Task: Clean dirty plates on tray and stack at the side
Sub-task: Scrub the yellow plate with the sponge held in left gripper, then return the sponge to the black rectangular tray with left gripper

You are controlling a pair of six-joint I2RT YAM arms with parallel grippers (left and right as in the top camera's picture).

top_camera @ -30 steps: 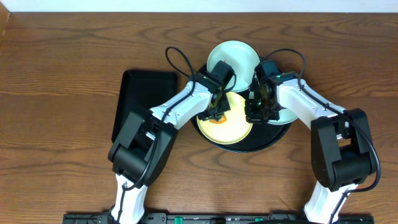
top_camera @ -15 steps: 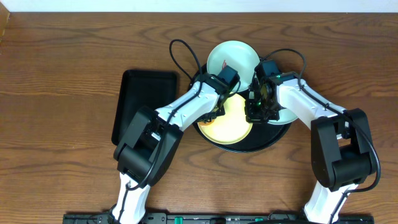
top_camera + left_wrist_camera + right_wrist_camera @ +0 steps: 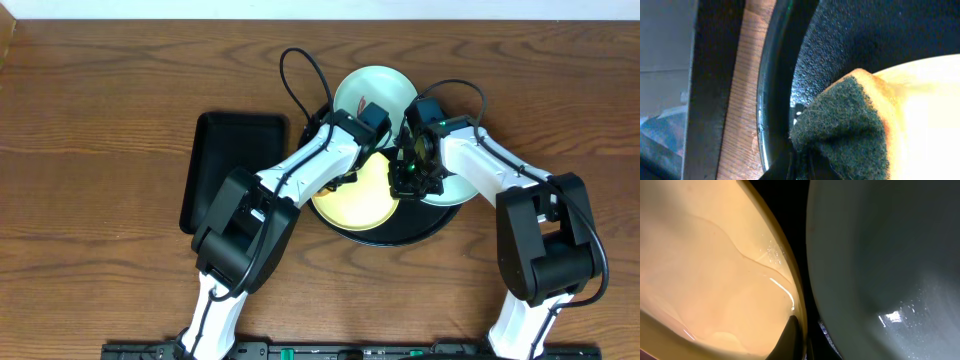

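Note:
My left gripper lifts the sponge off the yellow plate next, then lowers the sponge into the rectangular black tray (image 3: 233, 165) (image 3: 664, 80), which lies empty.
The pale yellow plate (image 3: 360, 197) lies on the round black tray (image 3: 430, 225). One mint-white plate (image 3: 378, 90) sits at the tray's far edge, and another (image 3: 458, 187) lies on the right, partly under my right arm. My left gripper (image 3: 352, 170) is shut on a sponge (image 3: 845, 132) with a dark green face and yellow body, pressed at the yellow plate's (image 3: 925, 115) far left rim. My right gripper (image 3: 403, 183) is shut on the yellow plate's right rim (image 3: 790, 295), one finger (image 3: 790, 337) inside it, beside the mint plate (image 3: 890, 255).
A smaller rectangular black tray (image 3: 232, 165) lies on the wooden table (image 3: 100, 150) left of the round tray. The round tray's raised rim (image 3: 767, 100) runs just left of the sponge. Both arms reach in over the tray.
My left gripper has slid the sponge from near the yellow plate's middle to its left rim. My right gripper has stayed put, holding the rim.

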